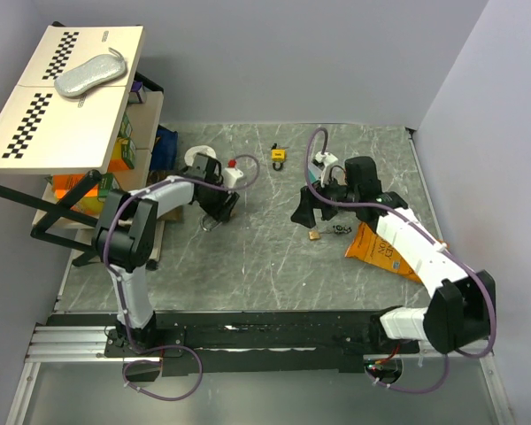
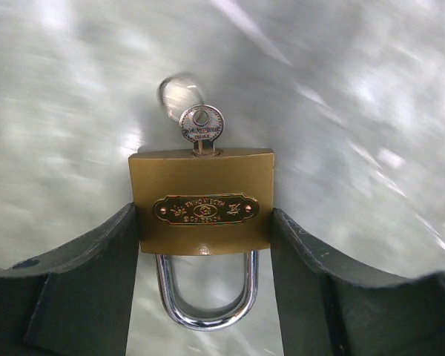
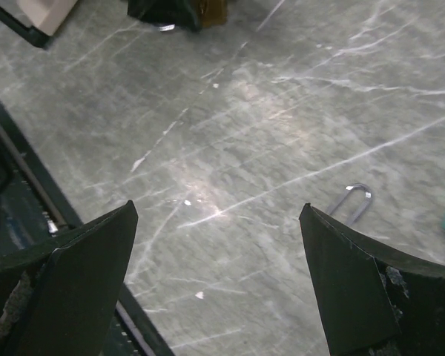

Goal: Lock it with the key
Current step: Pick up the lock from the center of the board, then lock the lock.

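My right gripper should next tilt and swing onto the uncovered broad sides of the padlock's body, as the padlock is to its left in the top view.
A brass padlock (image 2: 202,211) fills the left wrist view, its steel shackle (image 2: 206,311) pointing toward the camera with both legs reaching the body. A small silver key (image 2: 201,124) on a ring (image 2: 179,90) sticks out of the far end. My left gripper (image 2: 205,213) is shut on the padlock, one finger pressed to each side of the body. From above, that gripper (image 1: 219,205) sits at the table's left middle and hides the lock. My right gripper (image 1: 311,208) hangs open over bare table (image 3: 216,210), with nothing between its fingers.
A small brass lock (image 1: 314,235) and a dark bunch of keys (image 1: 339,231) lie beside an orange packet (image 1: 376,248). A yellow padlock (image 1: 278,156) sits at the back. The small brass lock's shackle (image 3: 354,202) lies near the right gripper. A shelf unit (image 1: 66,97) stands at left.
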`<state>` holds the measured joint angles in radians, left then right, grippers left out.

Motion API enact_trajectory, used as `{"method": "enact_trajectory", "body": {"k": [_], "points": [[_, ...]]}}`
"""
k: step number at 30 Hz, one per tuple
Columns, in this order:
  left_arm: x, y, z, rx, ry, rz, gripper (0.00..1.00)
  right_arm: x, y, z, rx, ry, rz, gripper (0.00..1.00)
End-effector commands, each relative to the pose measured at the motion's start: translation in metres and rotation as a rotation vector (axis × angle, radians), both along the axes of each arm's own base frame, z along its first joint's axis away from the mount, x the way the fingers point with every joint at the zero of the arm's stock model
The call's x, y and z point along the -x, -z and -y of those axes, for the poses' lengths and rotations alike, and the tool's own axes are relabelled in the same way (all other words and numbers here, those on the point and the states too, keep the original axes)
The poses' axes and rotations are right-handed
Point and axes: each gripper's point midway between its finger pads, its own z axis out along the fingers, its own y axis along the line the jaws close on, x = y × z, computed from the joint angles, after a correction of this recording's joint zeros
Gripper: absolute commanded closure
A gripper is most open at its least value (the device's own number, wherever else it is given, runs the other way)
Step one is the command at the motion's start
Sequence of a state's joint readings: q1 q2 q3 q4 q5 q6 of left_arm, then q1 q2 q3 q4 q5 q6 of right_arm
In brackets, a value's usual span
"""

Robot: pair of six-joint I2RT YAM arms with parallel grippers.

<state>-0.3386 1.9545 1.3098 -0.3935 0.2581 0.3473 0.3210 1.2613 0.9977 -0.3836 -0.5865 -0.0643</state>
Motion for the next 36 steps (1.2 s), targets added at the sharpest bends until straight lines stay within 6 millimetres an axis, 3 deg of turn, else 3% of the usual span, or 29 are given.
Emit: {"method": "enact_trajectory", "body": {"k": [1, 8, 13, 19, 27, 30, 36], "points": [[0.036, -0.038, 0.046, 0.088, 0.236, 0.096, 0.96, 0.001, -0.005, -0.018, -0.116, -0.022, -0.139, 0.01], [0.068, -0.082, 0.082, 0.151, 0.430, 0.234, 0.99, 0.000, 0.028, -0.031, -0.163, -0.003, -0.375, 0.01], [0.092, -0.109, 0.102, 0.183, 0.548, 0.319, 0.99, -0.005, 0.040, -0.039, -0.201, 0.013, -0.442, 0.01], [0.112, -0.141, 0.126, 0.251, 0.640, 0.368, 0.99, -0.003, 0.035, -0.057, -0.297, -0.043, -0.512, 0.01], [0.140, -0.161, 0.144, 0.284, 0.750, 0.420, 0.99, 0.018, 0.035, -0.086, -0.316, -0.209, -0.572, 0.01], [0.149, -0.170, 0.149, 0.292, 0.783, 0.452, 0.99, 0.030, 0.040, -0.093, -0.342, -0.255, -0.651, 0.08], [0.156, -0.172, 0.150, 0.267, 0.841, 0.473, 0.99, 0.048, 0.026, -0.104, -0.418, -0.361, -0.673, 0.30]]}}
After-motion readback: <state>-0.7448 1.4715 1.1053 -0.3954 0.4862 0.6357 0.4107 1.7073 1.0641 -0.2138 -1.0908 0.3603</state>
